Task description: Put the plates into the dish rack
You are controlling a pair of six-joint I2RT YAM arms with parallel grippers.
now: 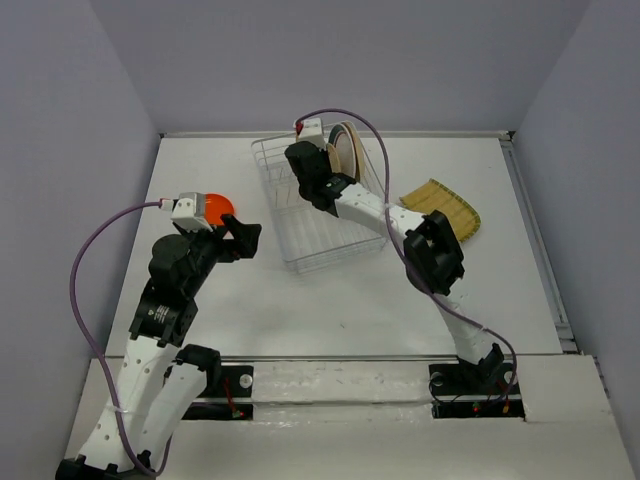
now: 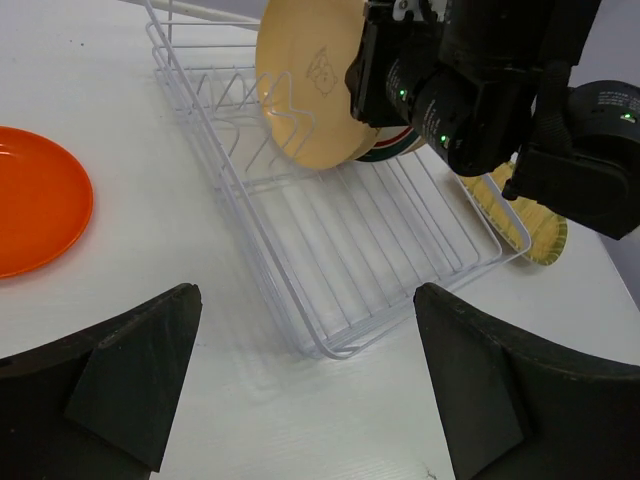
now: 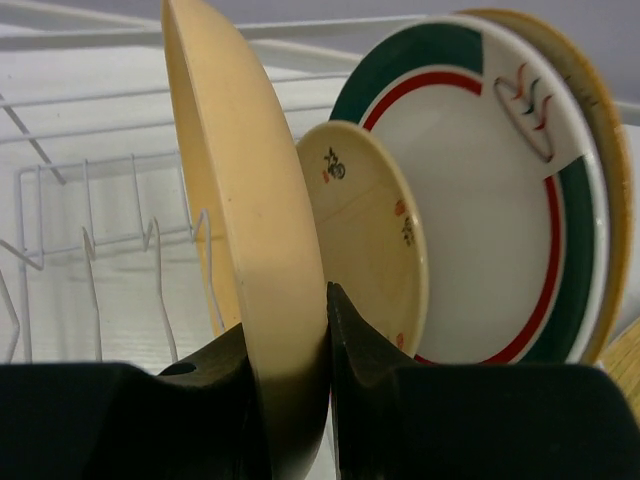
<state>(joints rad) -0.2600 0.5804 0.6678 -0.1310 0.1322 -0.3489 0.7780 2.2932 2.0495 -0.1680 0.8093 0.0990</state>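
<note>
The left gripper lowers left in the top view to the edge of the orange-red plate (image 1: 217, 207) away from the rack next, as the plate still lies flat outside.
The wire dish rack (image 1: 315, 225) lies mid-table; it also shows in the left wrist view (image 2: 340, 250) and the right wrist view (image 3: 90, 240). My right gripper (image 3: 290, 320) is shut on a tan plate (image 3: 245, 190) with a small drawn emblem, held upright over the rack's far end (image 2: 305, 85). Behind it stand a cream floral plate (image 3: 370, 230), a white plate with teal rim (image 3: 480, 190) and another tan rim (image 3: 605, 160). An orange-red plate (image 1: 217, 207) lies flat left of the rack (image 2: 35, 210). A yellow-green striped plate (image 1: 445, 208) lies right of it. My left gripper (image 2: 305, 295) is open and empty near the rack's near corner.
My right arm (image 1: 430, 250) reaches over the rack's right side and above the striped plate's near edge. Grey walls enclose the white table (image 1: 300, 310) on three sides. A raised lip (image 1: 535, 240) runs along the table's right edge.
</note>
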